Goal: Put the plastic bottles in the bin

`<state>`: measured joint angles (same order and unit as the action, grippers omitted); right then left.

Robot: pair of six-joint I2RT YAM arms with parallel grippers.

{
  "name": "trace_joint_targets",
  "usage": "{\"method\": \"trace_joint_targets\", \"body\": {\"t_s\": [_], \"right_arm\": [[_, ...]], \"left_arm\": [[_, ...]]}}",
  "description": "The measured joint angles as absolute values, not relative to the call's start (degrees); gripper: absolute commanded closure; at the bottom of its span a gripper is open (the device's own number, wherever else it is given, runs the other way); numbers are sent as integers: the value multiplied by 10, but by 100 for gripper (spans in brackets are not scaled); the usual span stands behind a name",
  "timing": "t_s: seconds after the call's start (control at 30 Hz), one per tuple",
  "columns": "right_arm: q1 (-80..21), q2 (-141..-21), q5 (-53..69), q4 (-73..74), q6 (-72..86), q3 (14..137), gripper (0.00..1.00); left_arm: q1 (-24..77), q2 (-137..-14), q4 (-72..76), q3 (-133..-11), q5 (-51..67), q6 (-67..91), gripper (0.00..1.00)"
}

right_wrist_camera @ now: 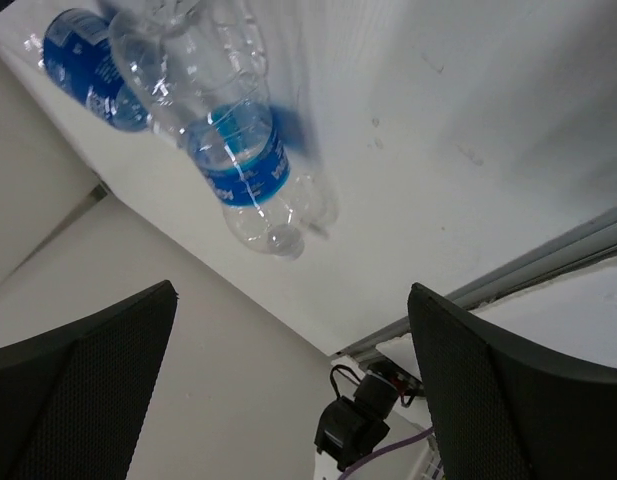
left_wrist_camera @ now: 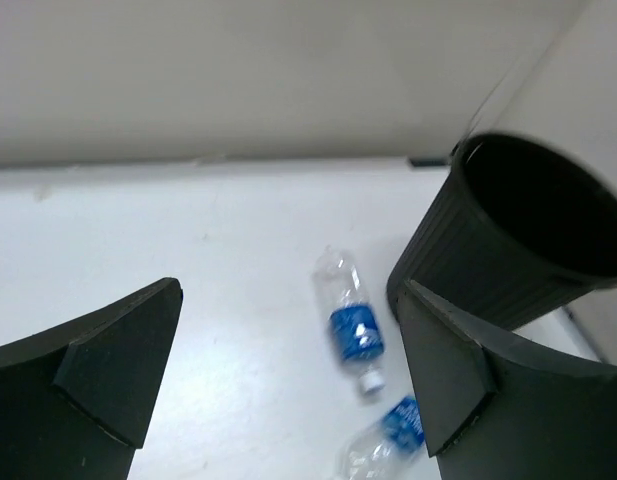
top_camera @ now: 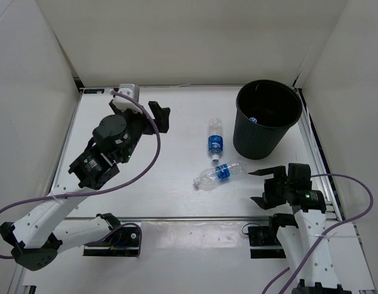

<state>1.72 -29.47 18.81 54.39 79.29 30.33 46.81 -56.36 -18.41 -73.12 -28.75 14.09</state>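
Next, the right gripper moves to the left in the top view, around the nearer bottle's blue label, since that bottle's base faces my open fingers.
The black bin stands at the far right of the table; a speck of blue and white shows inside it. Two clear plastic bottles with blue labels lie to its left: one pointing its white cap toward me, the other lying slantwise nearer. My left gripper hovers open and empty at the far left, facing the bottle, the second bottle and the bin. My right gripper is open, just right of the nearer bottle; the farther bottle lies beyond it.
White walls enclose the table on three sides. A metal rail runs along the right edge behind the bin. The arm bases and purple cables sit along the near edge.
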Motion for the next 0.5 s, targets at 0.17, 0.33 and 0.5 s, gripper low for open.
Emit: {"method": "trace_joint_targets", "body": {"t_s": [0.17,0.33,0.5], "right_arm": [[-29,-379,176,477,810,280,1],[-130,-487,146,408,811,293,0],[-197,-527,98,372,813,325,0]], "left_arm": [[467,-573,-245,-720,-287,151,0],[467,-571,-272,-708,-285,169,0],[467,-568,-288,-679,-279,192,0]]}}
